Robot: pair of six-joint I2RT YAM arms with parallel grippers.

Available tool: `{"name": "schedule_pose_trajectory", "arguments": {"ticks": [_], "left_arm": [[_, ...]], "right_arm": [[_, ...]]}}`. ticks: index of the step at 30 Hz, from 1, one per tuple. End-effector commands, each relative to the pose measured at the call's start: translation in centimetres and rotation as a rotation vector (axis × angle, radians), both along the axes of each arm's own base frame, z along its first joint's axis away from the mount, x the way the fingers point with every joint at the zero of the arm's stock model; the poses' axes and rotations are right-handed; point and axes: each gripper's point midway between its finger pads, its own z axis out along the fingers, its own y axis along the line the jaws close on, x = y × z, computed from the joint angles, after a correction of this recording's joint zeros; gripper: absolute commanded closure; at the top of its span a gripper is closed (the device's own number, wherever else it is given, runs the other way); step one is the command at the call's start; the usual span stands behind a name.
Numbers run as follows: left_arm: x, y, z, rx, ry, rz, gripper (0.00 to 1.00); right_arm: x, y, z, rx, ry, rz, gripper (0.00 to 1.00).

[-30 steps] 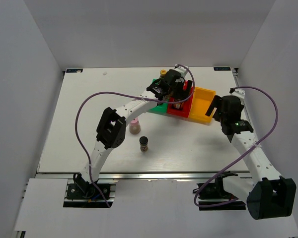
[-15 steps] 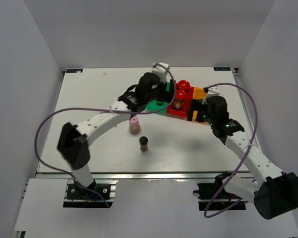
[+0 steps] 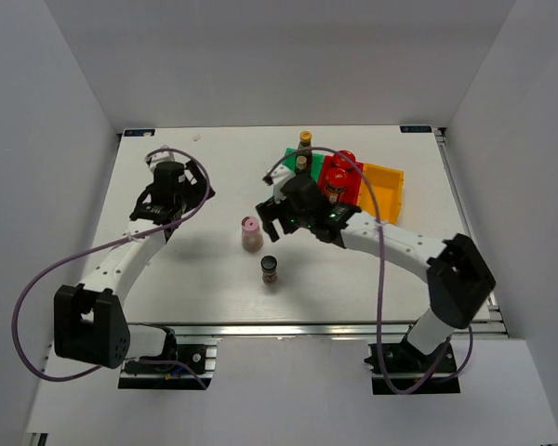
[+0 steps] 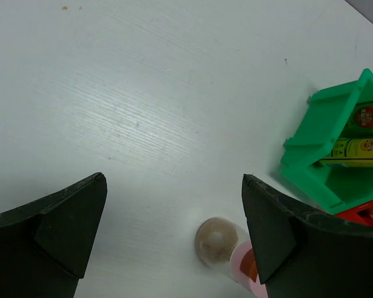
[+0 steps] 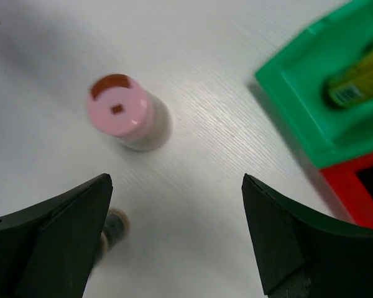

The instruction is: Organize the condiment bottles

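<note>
The pink-lidded jar stands off to the left in the top view. My right gripper should next move to that side, then down around the pink lid.
The pink-lidded jar (image 3: pixel 251 233) stands mid-table, with the small black-lidded jar (image 3: pixel 270 269) just in front of it. Two slim yellow-labelled bottles (image 3: pixel 301 162) stand in the green bin (image 3: pixel 288 177). Two red-lidded jars (image 3: pixel 338 163) sit in the red bin (image 3: pixel 349 197). My left gripper (image 3: pixel 188 190) is open and empty at the far left; its view shows the pink-lidded jar (image 4: pixel 227 245) and the green bin (image 4: pixel 326 161). My right gripper (image 3: pixel 272 212) is open and empty, just right of the pink-lidded jar (image 5: pixel 121 118), with the black-lidded jar (image 5: pixel 112 230) by its left finger.
The orange bin (image 3: pixel 388 190) lies right of the red bin, and the three bins form a row at the back right. The right arm stretches across the table in front of the bins. The green bin (image 5: pixel 311 93) and the red bin (image 5: pixel 360 189) show at the right wrist view's right edge.
My left arm has drawn back from the bins to the far left of the table. My right arm has swung left from the orange bin to beside the pink-lidded jar.
</note>
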Motion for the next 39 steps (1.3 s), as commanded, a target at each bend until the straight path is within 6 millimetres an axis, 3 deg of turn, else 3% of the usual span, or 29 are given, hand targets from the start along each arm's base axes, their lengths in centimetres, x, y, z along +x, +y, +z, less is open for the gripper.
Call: {"name": "schedule_pose_trajectory", "arguments": {"ticks": [1, 5, 6, 10, 15, 18, 21, 23, 26, 31, 32, 33, 34, 35, 36, 37, 38, 39], "left_arm": [[-0.7, 0.9, 3.3, -0.088, -0.091, 0.034, 0.02], [-1.2, 2.2, 2.9, -0.061, -0.08, 0.055, 0.02], [-1.3, 2.3, 2.7, -0.056, -0.074, 0.052, 0.02], [-1.6, 2.9, 2.5, -0.034, -0.072, 0.056, 0.02], [-1.7, 3.2, 2.8, -0.029, -0.088, 0.057, 0.02], [-1.7, 2.7, 2.7, -0.043, -0.095, 0.031, 0.02], [-1.7, 2.4, 2.4, -0.051, -0.091, 0.015, 0.02], [-1.7, 2.3, 2.2, -0.05, -0.087, 0.009, 0.02], [-1.8, 2.3, 2.1, -0.048, -0.086, 0.004, 0.02], [-1.8, 1.5, 1.9, -0.058, -0.079, -0.042, 0.02], [-1.8, 1.4, 1.7, -0.057, -0.076, -0.048, 0.02], [-1.8, 1.4, 1.7, -0.056, -0.077, -0.052, 0.02], [-1.8, 1.4, 1.6, -0.052, -0.076, -0.056, 0.02], [-1.8, 1.3, 1.7, -0.051, -0.077, -0.06, 0.02], [-1.8, 1.3, 1.6, -0.049, -0.076, -0.063, 0.02], [-1.9, 1.3, 1.5, -0.048, -0.077, -0.066, 0.02], [-1.9, 1.3, 1.5, -0.047, -0.078, -0.068, 0.02], [-1.9, 1.3, 1.5, -0.048, -0.081, -0.07, 0.02]], "right_arm": [[0.5, 3.5, 1.2, -0.036, -0.078, 0.069, 0.11], [1.1, 6.3, -0.1, -0.077, -0.051, 0.089, 0.11], [1.4, 6.6, -1.2, -0.099, -0.034, 0.081, 0.11], [2.2, 7.8, -1.6, -0.118, -0.032, 0.065, 0.11], [1.6, 8.6, -3.2, -0.14, 0.008, 0.083, 0.13], [0.8, 9.3, -3.9, -0.126, 0.012, 0.108, 0.24], [0.6, 9.8, -3.8, -0.101, 0.012, 0.098, 0.42], [0.8, 9.9, -3.3, -0.089, 0.002, 0.096, 0.55], [0.9, 9.9, -1.8, -0.057, -0.011, 0.075, 0.66], [1.4, 7.1, 1.5, -0.032, -0.071, -0.029, 0.7], [1.2, 6.3, 3.7, 0.004, -0.098, -0.043, 0.7], [1.0, 5.2, 3.5, 0.001, -0.09, -0.065, 0.7], [1.6, 3.8, 4.0, 0.011, -0.096, -0.106, 0.7], [1.5, 2.3, 6.0, 0.048, -0.117, -0.131, 0.7], [1.7, 1.1, 6.4, 0.059, -0.117, -0.159, 0.7], [2.5, -1.5, 5.3, 0.045, -0.1, -0.228, 0.7], [2.5, -3.4, 6.7, 0.069, -0.113, -0.265, 0.71], [2.7, -5.0, 6.9, 0.073, -0.111, -0.303, 0.71]]}}
